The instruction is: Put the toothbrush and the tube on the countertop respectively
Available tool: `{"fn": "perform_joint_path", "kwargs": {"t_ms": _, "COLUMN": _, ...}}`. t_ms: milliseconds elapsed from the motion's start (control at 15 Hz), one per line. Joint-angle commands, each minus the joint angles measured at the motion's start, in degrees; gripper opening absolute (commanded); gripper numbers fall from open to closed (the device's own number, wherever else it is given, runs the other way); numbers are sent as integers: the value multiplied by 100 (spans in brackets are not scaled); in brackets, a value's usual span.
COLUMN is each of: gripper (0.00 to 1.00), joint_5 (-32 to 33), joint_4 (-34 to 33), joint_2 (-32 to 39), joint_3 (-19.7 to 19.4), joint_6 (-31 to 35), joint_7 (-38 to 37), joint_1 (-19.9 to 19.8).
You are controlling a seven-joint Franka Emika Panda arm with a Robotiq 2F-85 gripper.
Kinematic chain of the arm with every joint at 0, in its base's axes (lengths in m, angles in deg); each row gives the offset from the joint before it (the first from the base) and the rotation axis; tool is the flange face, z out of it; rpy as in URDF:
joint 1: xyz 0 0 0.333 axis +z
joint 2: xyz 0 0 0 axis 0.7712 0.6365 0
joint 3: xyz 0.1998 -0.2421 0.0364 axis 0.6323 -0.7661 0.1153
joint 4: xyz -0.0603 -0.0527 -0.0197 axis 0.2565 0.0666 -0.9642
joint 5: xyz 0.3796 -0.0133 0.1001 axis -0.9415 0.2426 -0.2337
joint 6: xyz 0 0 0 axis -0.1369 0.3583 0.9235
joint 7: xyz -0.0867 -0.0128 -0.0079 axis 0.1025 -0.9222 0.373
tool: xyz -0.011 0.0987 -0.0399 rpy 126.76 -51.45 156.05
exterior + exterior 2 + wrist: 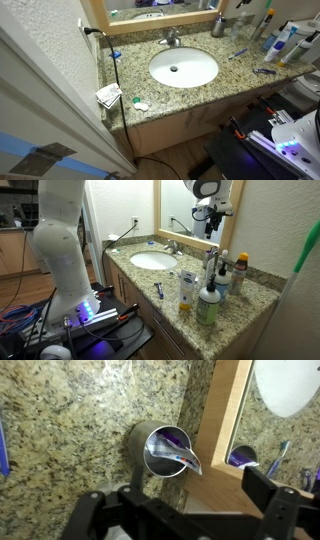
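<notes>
My gripper is open and should move down toward the metal cup. It should bring its fingers around the tube's crimped end (pixel 189 459), because the tube's end sticks out over the cup's rim.
The white tube (pixel 172 456) stands in the metal cup (pixel 140 440) by the mirror frame, its crimped end sticking over the rim. My gripper (pixel 180 510) is open and empty, hovering above the cup with one finger on each side. In an exterior view the gripper (pixel 207 220) hangs high in front of the mirror. The light-blue toothbrush (pixel 237 53) lies on the granite countertop (pixel 135 60), right of the sink and in front of the cup (pixel 218 25).
An oval white sink (pixel 183 68) with a chrome faucet (pixel 171 39) is set in the counter. Several bottles (pixel 208 305) crowd the counter's end. A blue-and-dark item (pixel 265 70) lies near them. The wooden mirror frame (pixel 222 420) stands close beside the cup.
</notes>
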Motion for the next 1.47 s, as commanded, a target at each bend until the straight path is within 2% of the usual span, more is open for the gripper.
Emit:
{"fn": "perform_joint_path", "kwargs": {"t_ms": 0, "gripper": 100, "joint_5": 167, "joint_4": -468, "joint_2": 499, "joint_3": 75, "joint_6": 263, "joint_7": 439, "joint_1": -86}}
{"fn": "perform_joint_path", "kwargs": {"t_ms": 67, "gripper": 100, "joint_5": 110, "joint_4": -184, "joint_2": 242, "joint_3": 68, "joint_6": 161, "joint_7": 238, "joint_1": -48}}
{"fn": "perform_joint_path", "kwargs": {"t_ms": 333, "gripper": 100, "joint_5": 244, "joint_4": -371, "joint_2": 536, "joint_3": 61, "joint_6": 355, "joint_7": 316, "joint_1": -20}}
{"fn": "perform_joint_path", "kwargs": {"t_ms": 667, "gripper": 100, "joint_5": 382, "joint_4": -338, "joint_2": 805, "joint_3": 191, "joint_6": 599, "joint_7": 754, "joint_1": 19}}
{"fn": "perform_joint_path", "kwargs": {"t_ms": 867, "gripper": 100, "joint_5": 614, "joint_4": -388, "joint_2": 1030, "joint_3": 137, "joint_6": 784, "joint_7": 634, "joint_1": 115}}
{"fn": "perform_joint_path", "kwargs": {"t_ms": 933, "gripper": 100, "joint_5": 532, "joint_4": -369, "joint_2": 904, "joint_3": 171, "joint_6": 567, "joint_7": 605, "joint_1": 51}}
{"fn": "perform_joint_path", "kwargs": {"t_ms": 1200, "gripper": 100, "joint_5": 621, "joint_4": -400, "joint_2": 1053, "joint_3": 161, "joint_6": 690, "joint_7": 591, "joint_1": 90}}
{"fn": "perform_joint_path", "kwargs": {"t_ms": 1267, "gripper": 75, "joint_5": 600, "joint_4": -438, "joint_2": 1093, "joint_3": 173, "joint_6": 699, "joint_7": 595, "joint_1": 79}}
{"fn": "perform_joint_path", "kwargs": {"t_ms": 1333, "gripper": 74, "joint_5": 586, "joint_4": -448, "joint_2": 1110, "joint_3": 171, "joint_6": 750, "joint_7": 574, "joint_1": 81}}
{"fn": "perform_joint_path", "kwargs": {"t_ms": 1400, "gripper": 67, "joint_5": 570, "joint_4": -457, "joint_2": 1114, "joint_3": 182, "joint_6": 732, "joint_7": 584, "joint_1": 70}}
